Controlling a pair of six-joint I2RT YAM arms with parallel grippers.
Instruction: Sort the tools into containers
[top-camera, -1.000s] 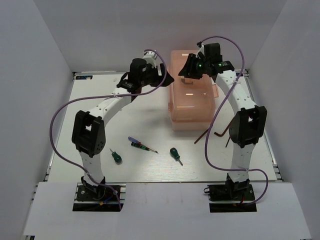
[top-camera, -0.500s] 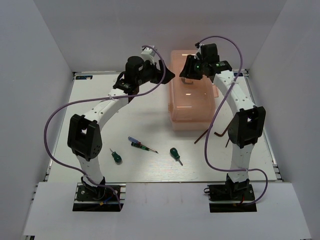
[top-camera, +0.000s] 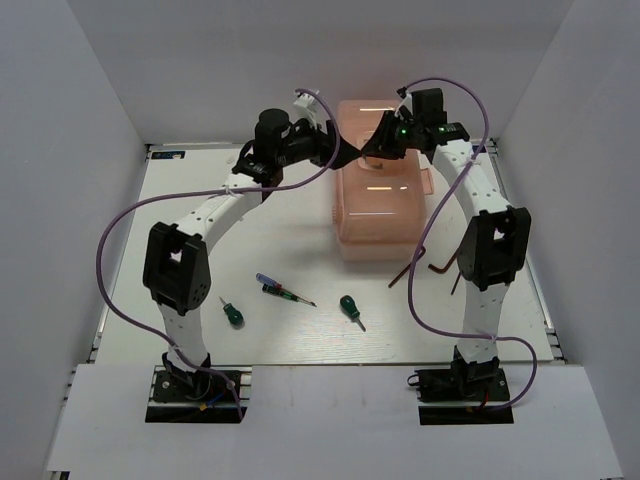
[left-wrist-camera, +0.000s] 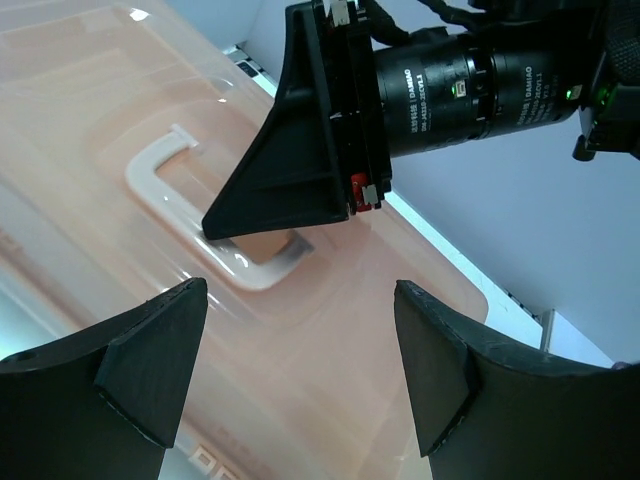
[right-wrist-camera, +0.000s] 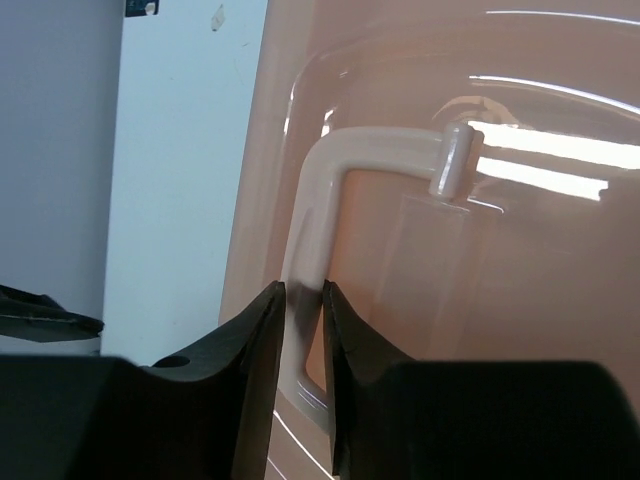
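The robot's left gripper will move down and across onto the white lid handle (right-wrist-camera: 320, 180), because the handle is below the gripper's open fingers and to the right in the top view.
The peach-pink toolbox (top-camera: 385, 215) stands closed at the back of the table. My right gripper (right-wrist-camera: 303, 290) is shut on its white lid handle (right-wrist-camera: 320, 180), at the middle of the lid (top-camera: 375, 158). My left gripper (left-wrist-camera: 300, 292) is open and empty, just above the lid, facing the right gripper (left-wrist-camera: 280, 200) across the handle (left-wrist-camera: 150, 175). Two green-handled screwdrivers (top-camera: 232, 313) (top-camera: 350, 308) and the blue-and-red screwdriver (top-camera: 283, 289) lie on the table in front. Three dark hex keys (top-camera: 405, 272) (top-camera: 445, 265) lie by the box's front right corner.
White walls close in the table on the left, back and right. The right arm's purple cable (top-camera: 420, 290) hangs over the hex keys. The left arm (top-camera: 215, 215) arches over the left half of the table.
My left gripper has risen a little and turned at the lid's left edge, close to the right gripper. The right gripper stays shut on the handle. The tools have not moved.
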